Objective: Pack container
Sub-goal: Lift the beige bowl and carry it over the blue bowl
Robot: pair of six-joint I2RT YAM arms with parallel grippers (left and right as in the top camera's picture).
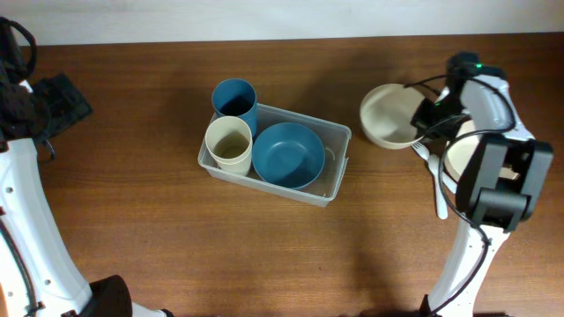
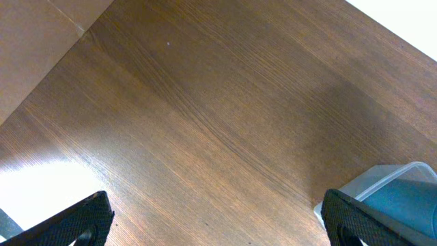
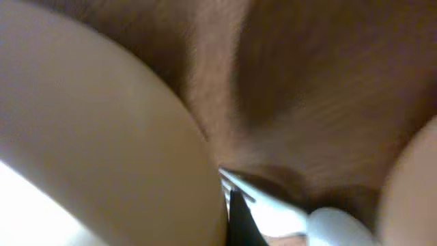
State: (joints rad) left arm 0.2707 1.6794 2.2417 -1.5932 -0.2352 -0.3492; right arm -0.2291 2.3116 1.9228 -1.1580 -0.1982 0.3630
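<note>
I will next raise my right gripper, move it to the left in the overhead view and lower it to release the cream bowl inside the blue bowl (image 1: 288, 155), because the blue bowl is empty.
The clear container (image 1: 340, 173) sits mid-table and holds a blue cup (image 1: 234, 99), a cream cup (image 1: 228, 141) and a blue bowl (image 1: 288, 155). My right gripper (image 1: 426, 123) is at the right rim of a cream bowl (image 1: 389, 114), right of the container, and looks shut on that rim. In the right wrist view the bowl's wall (image 3: 102, 137) fills the left side, and one black finger (image 3: 232, 212) presses against it. My left gripper (image 1: 55, 104) is open and empty at the far left. Its view (image 2: 215, 222) shows the container's corner (image 2: 392, 175).
A second cream bowl (image 1: 460, 158) lies partly under the right arm and also shows in the right wrist view (image 3: 418, 191). White plastic cutlery (image 1: 441, 192) lies beside it on the wood, seen up close in the right wrist view (image 3: 290, 213).
</note>
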